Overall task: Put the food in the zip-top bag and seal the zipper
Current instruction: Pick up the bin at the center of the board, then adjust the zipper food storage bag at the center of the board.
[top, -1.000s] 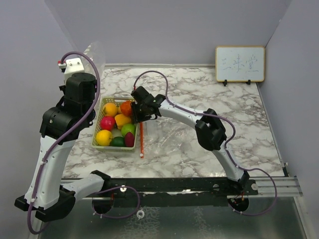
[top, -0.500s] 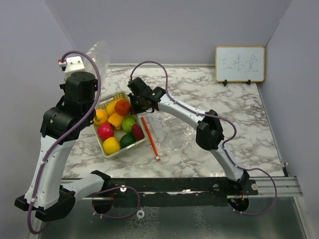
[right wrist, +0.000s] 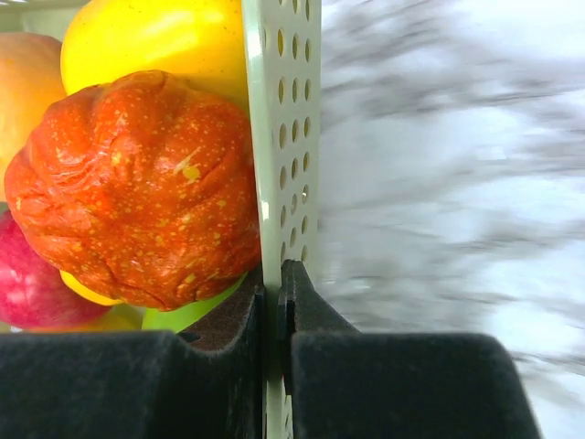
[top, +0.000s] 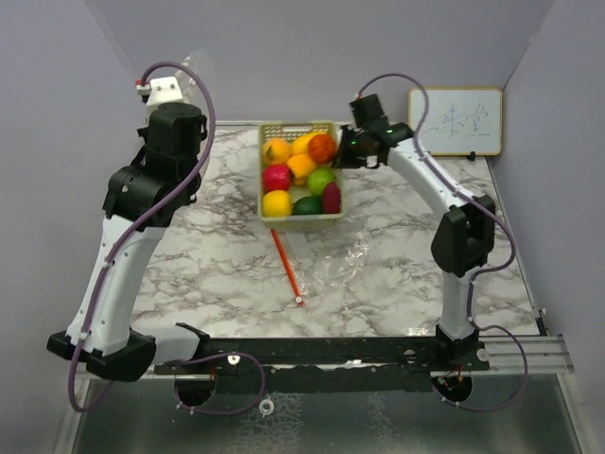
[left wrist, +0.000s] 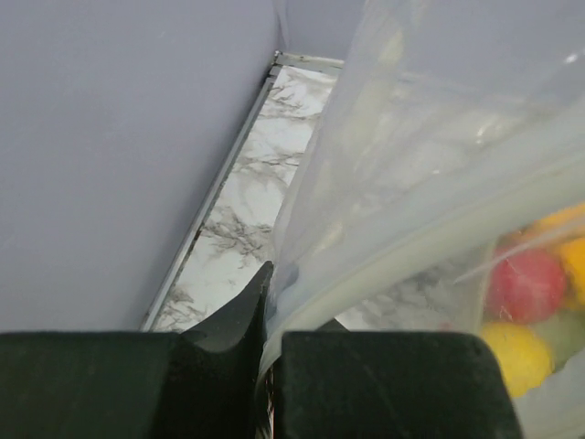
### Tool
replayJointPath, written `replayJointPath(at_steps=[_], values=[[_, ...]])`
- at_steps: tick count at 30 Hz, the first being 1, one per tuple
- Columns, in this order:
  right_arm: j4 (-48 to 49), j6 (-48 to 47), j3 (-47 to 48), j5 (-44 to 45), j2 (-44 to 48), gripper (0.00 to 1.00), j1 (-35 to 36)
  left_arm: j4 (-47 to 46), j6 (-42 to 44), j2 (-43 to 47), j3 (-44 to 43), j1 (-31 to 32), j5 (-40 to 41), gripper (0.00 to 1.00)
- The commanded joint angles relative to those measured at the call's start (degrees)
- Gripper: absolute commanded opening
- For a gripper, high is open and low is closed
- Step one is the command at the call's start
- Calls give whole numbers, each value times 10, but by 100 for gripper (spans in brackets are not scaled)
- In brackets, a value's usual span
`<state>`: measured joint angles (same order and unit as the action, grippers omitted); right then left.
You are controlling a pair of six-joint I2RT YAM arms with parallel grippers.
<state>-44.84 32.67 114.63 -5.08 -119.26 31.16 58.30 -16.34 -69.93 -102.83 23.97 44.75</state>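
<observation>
Next, my right gripper moves back and down to free the basket on the bare marble below it to the right in the top view.
The food, glossy toy fruits in orange (top: 322,148), yellow (top: 277,202), red (top: 276,176) and green (top: 321,180), fills the pale green basket (top: 301,224), which hangs tilted over the table's back centre. My right gripper (top: 344,149) is shut on the basket's perforated wall (right wrist: 283,137), beside the orange fruit (right wrist: 137,183). At the back left my left gripper (top: 166,91) is raised, shut on the zip-top bag's clear film (left wrist: 411,155) by its pale strip. Red (left wrist: 526,279) and yellow (left wrist: 516,357) fruits show through the film. More clear film (top: 345,260) with a red zipper strip (top: 286,267) lies on the marble.
A small whiteboard (top: 455,121) stands at the back right against the wall. Grey walls close the table on the left, back and right. The black rail (top: 312,355) with both arm bases runs along the near edge.
My right gripper closed on the basket wall and carried the basket up from the table's left middle to the back centre. The left arm shifted slightly right. The red strip swung round.
</observation>
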Motion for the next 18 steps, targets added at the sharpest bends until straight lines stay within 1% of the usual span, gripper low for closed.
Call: replayJointPath(at_steps=[1, 5, 9, 14, 18], values=[[48, -49, -69, -23, 128, 2, -114, -30, -10, -74, -55, -1, -77, 0], [74, -78, -176, -37, 206, 2, -193, -41, -13, -133, -80, -1, -153, 0], [100, -106, -294, -55, 276, 2, -264, -77, -20, -166, -66, 0, -254, 0], [112, -155, -387, 21, 341, 2, -300, -112, -38, -198, -37, 1, -361, 0], [116, -172, -415, 60, 372, 2, -340, -131, -51, -215, -36, 5, -416, 0]])
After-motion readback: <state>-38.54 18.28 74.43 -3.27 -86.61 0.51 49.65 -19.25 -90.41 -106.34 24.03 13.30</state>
